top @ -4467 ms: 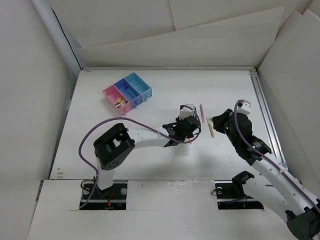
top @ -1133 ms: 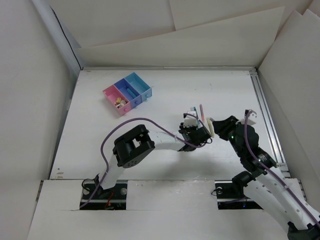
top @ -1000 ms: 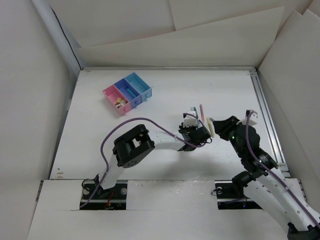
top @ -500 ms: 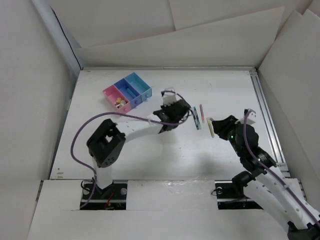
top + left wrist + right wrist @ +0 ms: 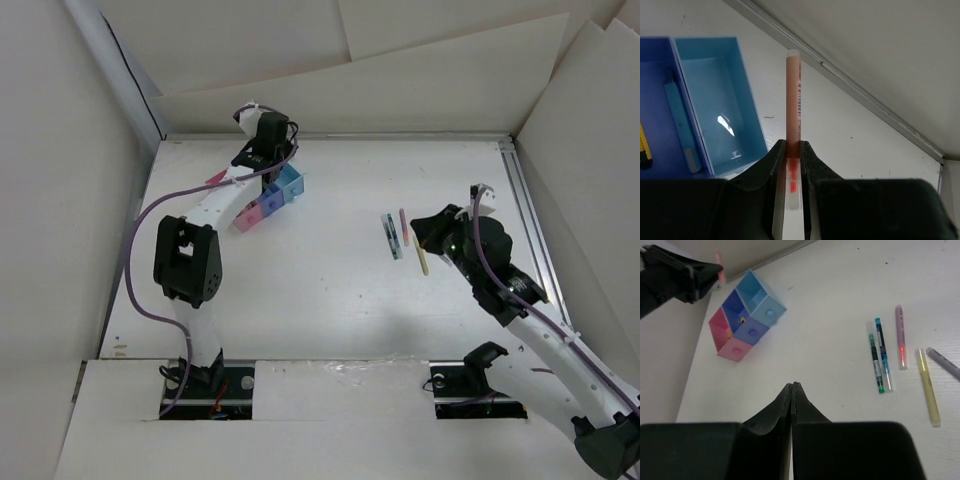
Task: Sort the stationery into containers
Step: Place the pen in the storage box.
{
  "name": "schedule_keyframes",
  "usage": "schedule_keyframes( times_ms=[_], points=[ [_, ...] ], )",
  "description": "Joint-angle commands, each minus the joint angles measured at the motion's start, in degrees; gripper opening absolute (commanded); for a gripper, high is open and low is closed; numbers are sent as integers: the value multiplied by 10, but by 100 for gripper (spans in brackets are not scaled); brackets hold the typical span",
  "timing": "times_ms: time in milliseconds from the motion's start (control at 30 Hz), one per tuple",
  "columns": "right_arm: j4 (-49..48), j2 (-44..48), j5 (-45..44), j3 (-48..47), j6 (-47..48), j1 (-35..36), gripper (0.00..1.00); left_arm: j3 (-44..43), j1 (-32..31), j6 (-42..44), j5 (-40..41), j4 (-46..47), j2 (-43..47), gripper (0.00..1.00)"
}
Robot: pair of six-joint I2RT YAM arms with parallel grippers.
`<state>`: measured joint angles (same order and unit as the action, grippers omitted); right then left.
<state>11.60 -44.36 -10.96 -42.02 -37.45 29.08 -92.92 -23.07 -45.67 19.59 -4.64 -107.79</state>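
The light blue bin (image 5: 287, 178) (image 5: 722, 106) is below my left gripper, to its left in the wrist view. My left gripper will move that way and down next and let go of the pen.
My left gripper (image 5: 258, 152) is over the row of bins (image 5: 288, 186) at the back left. It is shut on a salmon-orange pen (image 5: 793, 95) that sticks out past the fingertips. In the left wrist view the pen lies just right of the bare light blue bin (image 5: 720, 105). The dark blue bin (image 5: 657, 100) holds a blue stick. My right gripper (image 5: 424, 230) is shut and empty (image 5: 792, 385), next to the loose pens. Those are a teal pen (image 5: 873, 360), a blue pen (image 5: 883, 357), a pink pen (image 5: 900, 335), a yellow pen (image 5: 929, 387) and a purple pen (image 5: 945, 363).
The pink bin (image 5: 722, 330) is the third of the row. A metal rail (image 5: 528, 220) runs along the table's right edge. White walls close the back and sides. The left arm's purple cable (image 5: 140, 240) loops over the table's left side.
My left arm has swung from the pens at mid-table to the bins at the back left, carrying the salmon pen. My right gripper has shifted slightly back.
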Motion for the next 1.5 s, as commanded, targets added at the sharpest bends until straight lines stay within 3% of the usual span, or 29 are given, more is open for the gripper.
schedule_keyframes(
  times_ms=[0,133,333,600,1033,1133,1233,1367,1467],
  points=[
    [-36,-10,19,-41,19,14,2,-23,23,-17,-53,-18,-28,2],
    [-51,-15,14,-21,24,19,8,-29,57,-26,-74,-12,-48,2],
    [-59,1,9,1,19,19,14,-29,57,-32,-48,-7,-73,2],
    [-69,2,9,6,19,19,15,-23,63,-32,-39,8,-97,3],
    [-80,-15,3,12,13,19,17,-23,63,-32,-23,13,-116,14],
    [-80,-20,3,12,13,19,18,-17,63,-20,-18,19,-116,34],
    [-86,-20,3,17,13,19,18,6,63,-11,-12,38,-89,48],
    [-86,-26,3,17,13,19,18,62,56,9,16,88,-21,48],
    [-91,-26,-11,22,13,19,18,121,23,42,48,142,51,41]
  ],
)
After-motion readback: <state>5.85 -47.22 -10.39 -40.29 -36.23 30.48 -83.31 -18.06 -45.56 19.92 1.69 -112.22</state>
